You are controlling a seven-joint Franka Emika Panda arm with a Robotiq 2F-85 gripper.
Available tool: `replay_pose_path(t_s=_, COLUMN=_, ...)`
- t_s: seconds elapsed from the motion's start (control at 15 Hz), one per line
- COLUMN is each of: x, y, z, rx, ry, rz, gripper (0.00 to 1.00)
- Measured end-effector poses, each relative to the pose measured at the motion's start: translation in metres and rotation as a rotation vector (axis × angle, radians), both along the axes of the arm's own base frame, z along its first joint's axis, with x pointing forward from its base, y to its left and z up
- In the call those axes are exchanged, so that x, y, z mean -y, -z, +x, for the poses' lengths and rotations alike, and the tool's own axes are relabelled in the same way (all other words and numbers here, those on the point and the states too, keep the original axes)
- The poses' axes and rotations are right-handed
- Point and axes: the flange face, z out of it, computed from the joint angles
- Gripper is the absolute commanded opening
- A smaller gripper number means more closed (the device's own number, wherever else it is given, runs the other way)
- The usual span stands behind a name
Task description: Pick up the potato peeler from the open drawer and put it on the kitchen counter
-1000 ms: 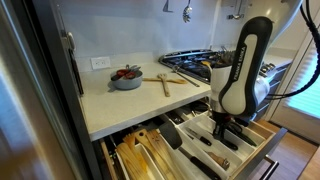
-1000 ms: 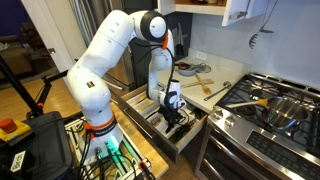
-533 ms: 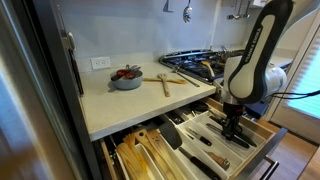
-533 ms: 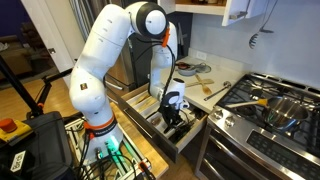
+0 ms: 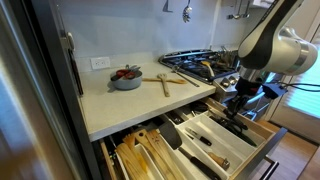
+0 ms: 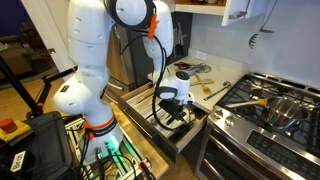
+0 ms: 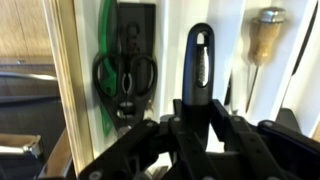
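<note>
The peeler in my gripper goes up and outward past the edge of the drawer (image 5: pixel 262 131) next, then down onto the counter above by the wooden utensils for release.
My gripper (image 7: pixel 198 118) is shut on the potato peeler (image 7: pixel 200 62), a black handle with a long slot that sticks out beyond the fingers. In both exterior views the gripper (image 5: pixel 238 100) (image 6: pixel 170 108) hangs a little above the open drawer (image 5: pixel 262 131) (image 6: pixel 136 104), a light-wood drawer with a pale divided tray of dark-handled utensils. The kitchen counter (image 5: pixel 130 103) (image 6: pixel 214 83), a pale slab, lies above and behind the drawer. The peeler's working end is hidden between the fingers.
Below the peeler the tray holds black scissors (image 7: pixel 125 72) and a wooden-handled tool (image 7: pixel 268 30). On the counter stand a bowl of red objects (image 5: pixel 126 77) and wooden utensils (image 5: pixel 165 80). The steel stove (image 5: pixel 200 62) (image 6: pixel 265 105) adjoins the drawer.
The arm has risen out of the drawer tray and swung up, carrying the black-handled peeler clear of the tray compartments. The gripper stays shut.
</note>
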Motion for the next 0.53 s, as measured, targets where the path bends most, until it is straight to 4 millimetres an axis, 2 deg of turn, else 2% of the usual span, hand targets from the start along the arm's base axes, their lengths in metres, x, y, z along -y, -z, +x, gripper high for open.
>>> replay_pose_path(t_s=0.2, x=-0.029, y=-0.034, z=0.034, rx=0.146, ry=0.000, rz=0.029, gripper=0.08)
replay_pose_path(t_s=0.27, x=-0.039, y=-0.047, z=0.049, rx=0.187, ry=0.017, rz=0.054, gripper=0.31)
replay_pose_path(t_s=0.4, x=-0.054, y=-0.074, z=0.077, rx=0.248, ry=0.034, rz=0.119, gripper=0.31)
replay_pose_path(t_s=0.47, x=-0.055, y=-0.081, z=0.084, rx=0.264, ry=0.038, rz=0.135, gripper=0.08)
replay_pose_path(t_s=0.53, x=-0.053, y=-0.084, z=0.087, rx=0.269, ry=0.042, rz=0.140, gripper=0.08)
